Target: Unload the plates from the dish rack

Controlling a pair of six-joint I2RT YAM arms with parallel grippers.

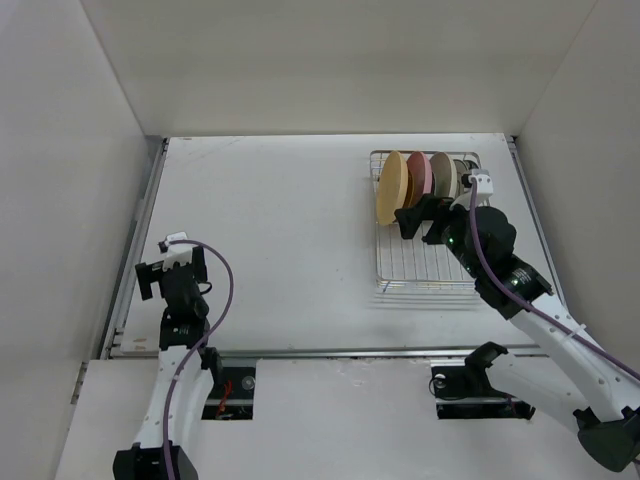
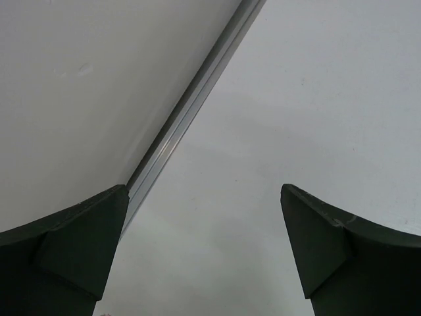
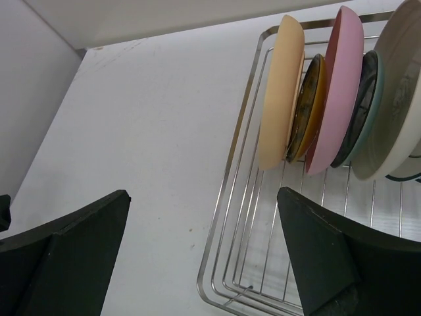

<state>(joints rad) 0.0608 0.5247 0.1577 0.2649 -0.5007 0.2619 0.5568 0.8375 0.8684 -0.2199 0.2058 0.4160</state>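
The right gripper next needs to go up and outward, then come down over the far upper rim of the cream-yellow plate, since the outer side of this end plate is clear of other plates.
The silver wire dish rack (image 1: 427, 272) stands at the back right of the table. Plates stand on edge in its far half: a large cream-yellow plate (image 1: 392, 188), a pink one (image 1: 418, 171) and a pale one (image 1: 444, 172). The right wrist view shows the rack (image 3: 231, 191) and the cream-yellow plate (image 3: 283, 92), a small dark-and-yellow patterned plate (image 3: 309, 105), the pink plate (image 3: 339, 85), a teal-rimmed plate (image 3: 364, 108) and a pale plate (image 3: 396, 92). My right gripper (image 1: 421, 225) (image 3: 202, 194) is open and empty, over the rack's left rim, just short of the cream-yellow plate. My left gripper (image 1: 172, 272) (image 2: 202, 187) is open and empty, far left.
A metal rail (image 2: 191, 105) runs along the left wall beside my left gripper. White walls close in the table on three sides. The near half of the rack holds bare wire (image 3: 316, 224).
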